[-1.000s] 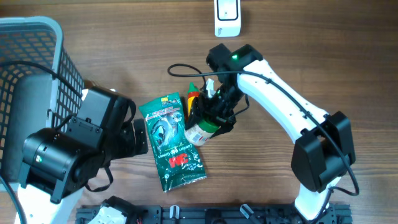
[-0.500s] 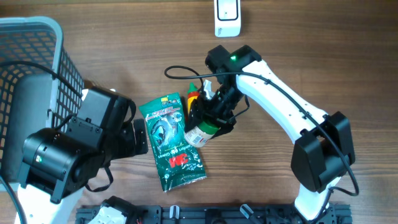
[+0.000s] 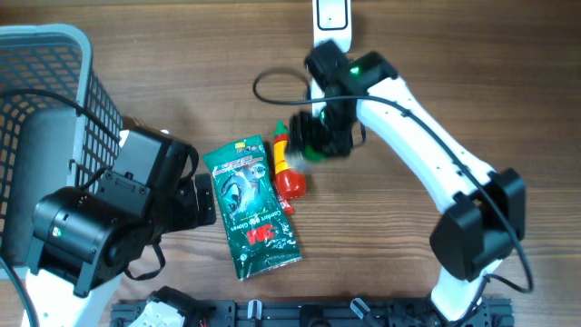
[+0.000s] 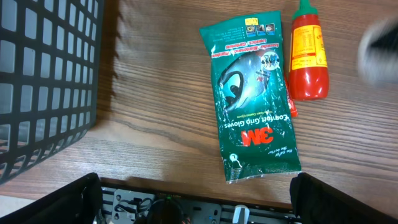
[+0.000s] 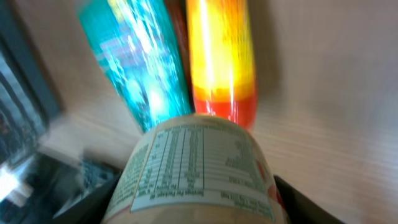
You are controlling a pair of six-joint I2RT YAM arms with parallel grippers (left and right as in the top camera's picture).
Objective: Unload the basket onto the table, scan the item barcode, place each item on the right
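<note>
My right gripper needs to move far to the right in the overhead view and down next, then let go of the canister (image 5: 198, 169), since bare tabletop lies below there.
My right gripper (image 3: 315, 143) is shut on a pale canister (image 5: 198, 169) with a green-printed nutrition label, held above the table and blurred by motion. In the right wrist view the canister fills the space between both fingers. The white barcode scanner (image 3: 331, 20) sits at the table's far edge, just beyond that gripper. A red sauce bottle (image 3: 289, 173) and a green 3M glove packet (image 3: 251, 205) lie flat below the held canister. My left gripper (image 4: 196, 202) stands open near the packet's lower end, holding nothing.
A grey mesh basket (image 3: 54, 100) takes up the table's left side, close to my left arm. A black cable (image 3: 272, 84) loops beside the right wrist. The table's near edge carries a black rail (image 3: 300, 313).
My right gripper has risen and swung toward the far edge with the canister, uncovering the red bottle. The left arm has not moved.
</note>
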